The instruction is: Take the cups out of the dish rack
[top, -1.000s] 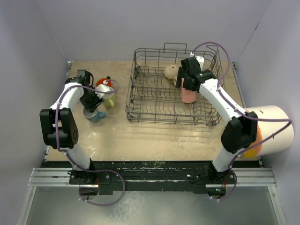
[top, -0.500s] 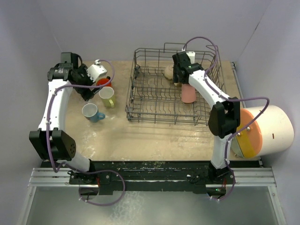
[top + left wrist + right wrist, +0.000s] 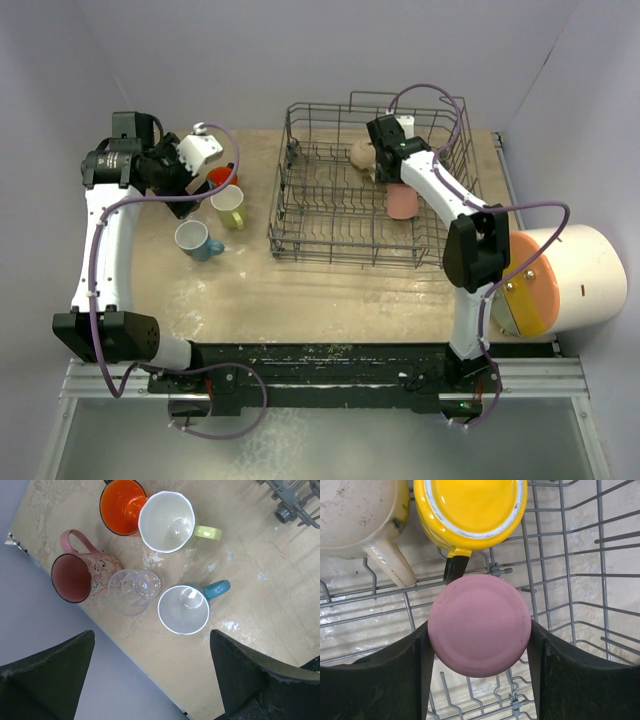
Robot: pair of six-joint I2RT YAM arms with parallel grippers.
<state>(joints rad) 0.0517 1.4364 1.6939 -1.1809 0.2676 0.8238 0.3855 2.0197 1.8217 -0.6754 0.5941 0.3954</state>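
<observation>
My right gripper's fingers are holding the base end of the tumbler, so I should tilt my left gripper up toward the rack next and close it on the pink tumbler's open rim point(image 3: 402, 215).
The grey wire dish rack point(image 3: 300, 215) stands at mid-table. In it a pink tumbler point(image 3: 479, 625) stands upside down, next to a yellow cup point(image 3: 470, 505) and a beige cup point(image 3: 360, 515). My right gripper point(image 3: 479, 625) reaches down into the rack point(image 3: 392, 180), and its fingers point(image 3: 415, 670) press both sides of the tumbler point(image 3: 402, 205). My left gripper point(image 3: 152, 680) is open and empty, high above the table's left edge point(image 3: 190, 165). Below it stand an orange cup point(image 3: 121, 505), a pale yellow-green mug point(image 3: 167, 521), a pink mug point(image 3: 75, 577), a clear glass point(image 3: 135, 591) and a blue mug point(image 3: 184, 609).
A big white cylinder with an orange end point(image 3: 570, 275) lies at the right edge of the table, beside my right arm. Grey walls close in the table on the left, back and right. The rack's tall wire sides point(image 3: 600, 580) surround my right gripper.
My left arm has lifted up and back from the cups on the table. My right arm has moved down and its gripper has now closed on the pink tumbler.
</observation>
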